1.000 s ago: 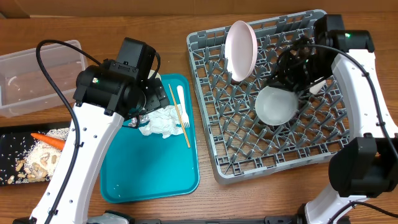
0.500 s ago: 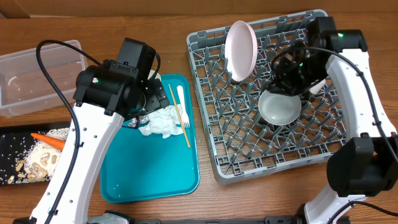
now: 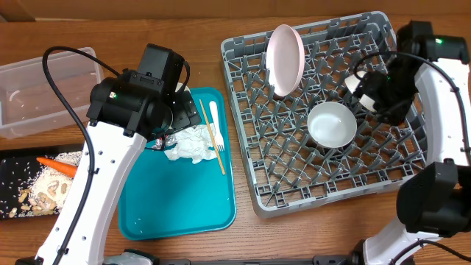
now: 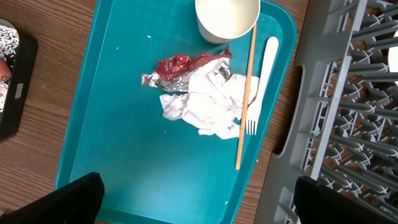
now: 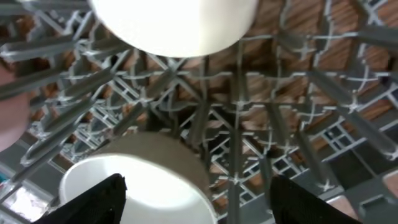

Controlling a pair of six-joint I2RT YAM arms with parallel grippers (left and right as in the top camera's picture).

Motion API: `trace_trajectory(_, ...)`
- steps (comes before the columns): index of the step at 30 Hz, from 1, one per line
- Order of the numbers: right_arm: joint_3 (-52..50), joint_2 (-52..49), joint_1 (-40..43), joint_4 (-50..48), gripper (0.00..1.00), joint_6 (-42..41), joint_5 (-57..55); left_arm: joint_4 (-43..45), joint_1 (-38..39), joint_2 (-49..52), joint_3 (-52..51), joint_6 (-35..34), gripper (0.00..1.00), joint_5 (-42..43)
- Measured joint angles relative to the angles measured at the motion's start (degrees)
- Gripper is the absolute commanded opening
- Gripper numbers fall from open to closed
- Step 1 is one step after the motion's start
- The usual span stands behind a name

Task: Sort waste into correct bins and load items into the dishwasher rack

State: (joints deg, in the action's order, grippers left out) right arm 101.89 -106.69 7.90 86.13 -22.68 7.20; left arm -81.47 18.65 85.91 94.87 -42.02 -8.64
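Note:
The grey bowl sits with its opening up, so I will move my right gripper down to the left in the overhead view, onto the grey bowl's nearest rim edge (image 3: 355, 124) (image 5: 200, 198), and close it.
The grey dishwasher rack (image 3: 390, 165) holds the pink plate (image 3: 285, 53) on edge and a white bowl (image 3: 332, 124), mouth up. My right gripper (image 3: 374, 96) hangs open just right of that bowl, holding nothing. In the right wrist view its fingers (image 5: 99, 199) straddle the bowl's rim (image 5: 134, 180), and a whitish bowl (image 5: 174, 22) sits beyond. My left gripper (image 4: 199, 208) is open above the teal tray (image 4: 124, 155). On the tray lie the napkin (image 4: 208, 102), foil wrapper (image 4: 183, 66), white cup (image 4: 227, 17), wooden stick (image 4: 246, 93) and fork (image 4: 262, 74).
The clear tub (image 3: 44, 88) stands at the far left. In front of it is the black tray (image 3: 11, 158), which holds the carrot (image 3: 59, 166) and beige scraps (image 3: 40, 195). The left arm covers the tray's upper left corner in the overhead view.
My right gripper has opened and let go of the white bowl, which now rests in the rack. The gripper has drawn back to the right. The left arm has not moved.

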Motion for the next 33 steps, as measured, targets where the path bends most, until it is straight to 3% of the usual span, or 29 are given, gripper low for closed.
trace_trajectory(3,-3.48,0.61,0.24,-1.77,0.59,-0.50,-0.68,0.02,0.00,0.00,0.00,0.00,1.00,0.00)
trace_trajectory(7,-8.00,0.68,-0.09,-3.21,0.49,-1.01,-0.81,0.02,0.00,0.00,0.00,0.00,1.00,0.02)
trace_trajectory(26,-8.87,0.68,-0.24,-0.92,0.49,5.03,4.63,0.24,0.00,0.13,0.00,0.00,1.00,0.02)
trace_trajectory(30,-10.80,0.68,-0.33,-1.55,0.27,5.90,4.83,0.26,0.00,0.37,0.00,0.00,1.00,0.02)
trace_trajectory(33,-12.26,0.68,-0.46,-2.60,0.23,6.23,5.01,0.26,0.00,0.39,0.00,0.02,1.00,0.02)
